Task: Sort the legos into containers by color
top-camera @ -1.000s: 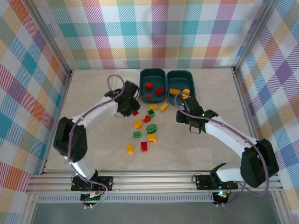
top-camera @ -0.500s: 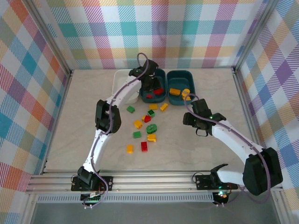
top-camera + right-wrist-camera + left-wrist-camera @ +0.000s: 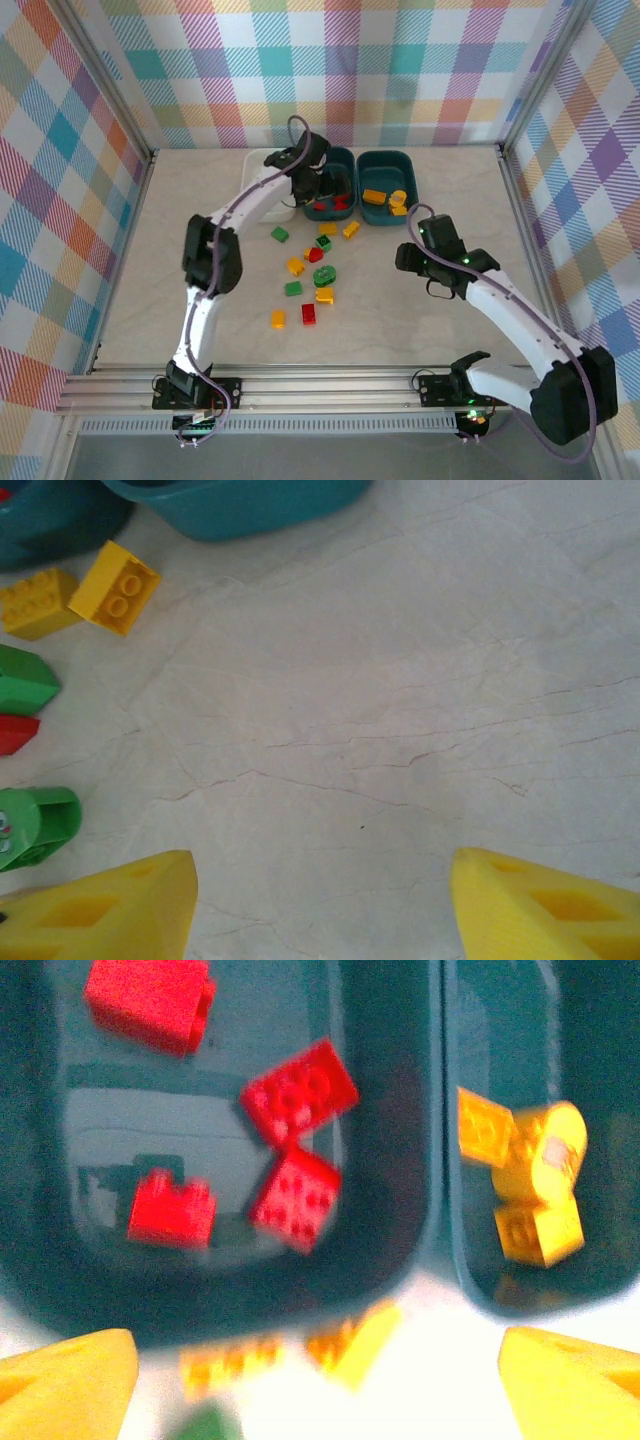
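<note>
The green lego nearest my base lies with bare tabletop around it. My left gripper will next move back from the middle teal tub (image 3: 345, 158) and down onto that lego.
My left gripper (image 3: 318, 192) (image 3: 320, 1390) hangs open over the near end of the middle dark teal tub (image 3: 345, 158) (image 3: 400, 1250), nothing between its yellow fingertips (image 3: 62, 1380). Several red legos (image 3: 298, 1088) lie in that tub. The right teal tub (image 3: 408, 165) (image 3: 600, 1260) holds yellow legos (image 3: 522, 1182). The arm partly hides the white tub (image 3: 258, 160). Loose green, yellow and red legos (image 3: 309, 314) are scattered mid-table. My right gripper (image 3: 408, 258) (image 3: 320, 910) is open and empty above bare table, right of the pile.
In the right wrist view, two yellow bricks (image 3: 115, 585) lie just before a teal tub (image 3: 240, 500), with green (image 3: 35, 825) and red (image 3: 15, 732) bricks at the left edge. Aluminium frame rails (image 3: 330, 385) bound the table.
My left gripper swung from the loose pile up to the middle teal tub and opened there. The right arm drew back to the right, away from the right tub.
</note>
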Tool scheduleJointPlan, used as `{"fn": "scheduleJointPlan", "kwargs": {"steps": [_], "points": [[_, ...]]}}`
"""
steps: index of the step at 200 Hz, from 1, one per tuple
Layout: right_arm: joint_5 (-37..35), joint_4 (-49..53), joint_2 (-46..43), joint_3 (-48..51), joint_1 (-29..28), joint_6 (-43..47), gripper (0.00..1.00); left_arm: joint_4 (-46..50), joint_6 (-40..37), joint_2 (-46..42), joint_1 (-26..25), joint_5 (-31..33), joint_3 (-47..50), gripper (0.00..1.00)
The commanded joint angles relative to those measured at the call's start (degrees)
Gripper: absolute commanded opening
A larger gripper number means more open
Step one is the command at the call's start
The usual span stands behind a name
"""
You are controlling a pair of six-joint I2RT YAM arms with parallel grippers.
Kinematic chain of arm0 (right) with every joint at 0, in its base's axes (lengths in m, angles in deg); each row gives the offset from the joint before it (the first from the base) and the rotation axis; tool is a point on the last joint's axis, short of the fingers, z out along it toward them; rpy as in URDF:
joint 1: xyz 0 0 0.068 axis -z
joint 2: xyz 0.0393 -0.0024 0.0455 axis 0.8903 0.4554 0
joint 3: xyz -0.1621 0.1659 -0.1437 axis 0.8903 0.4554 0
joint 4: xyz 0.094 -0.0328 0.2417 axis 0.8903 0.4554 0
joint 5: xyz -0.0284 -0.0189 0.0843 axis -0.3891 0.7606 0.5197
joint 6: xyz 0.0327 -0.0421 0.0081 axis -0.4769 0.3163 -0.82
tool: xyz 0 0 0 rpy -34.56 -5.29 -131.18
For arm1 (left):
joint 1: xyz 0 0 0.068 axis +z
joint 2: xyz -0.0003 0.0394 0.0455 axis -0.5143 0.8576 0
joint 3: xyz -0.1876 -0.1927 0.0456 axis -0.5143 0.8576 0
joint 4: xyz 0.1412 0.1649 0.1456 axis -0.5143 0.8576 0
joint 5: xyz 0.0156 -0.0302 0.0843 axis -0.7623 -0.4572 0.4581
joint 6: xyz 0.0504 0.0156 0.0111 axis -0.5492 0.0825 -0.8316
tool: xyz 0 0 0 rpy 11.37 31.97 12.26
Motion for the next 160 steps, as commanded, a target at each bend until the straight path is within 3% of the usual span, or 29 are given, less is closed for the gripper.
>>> {"fn": "scheduleJointPlan", "kwargs": {"steps": [1, 37, 65, 160], "points": [[1.67, 2.72, -3.94, 0.2, -0.25, -1.82, 0.68, -6.6, 5.18, -17.08, -1.71, 3.76, 16.22, 0.94], [2.97, 3.51, -8.44, 3.86, -0.62, -3.11, 0.68, -5.87, 15.0, -32.28, -3.63, 6.36, 42.29, 0.92], [4.02, 3.09, -9.36, 5.3, -0.62, -3.37, 0.68, -3.21, 17.11, -35.63, -4.86, 6.81, 50.87, 0.9], [5.18, -0.05, -6.93, 5.89, -0.71, -1.94, 0.68, -2.11, 16.17, -21.45, -9.12, 5.96, 49.71, 0.75]]}}
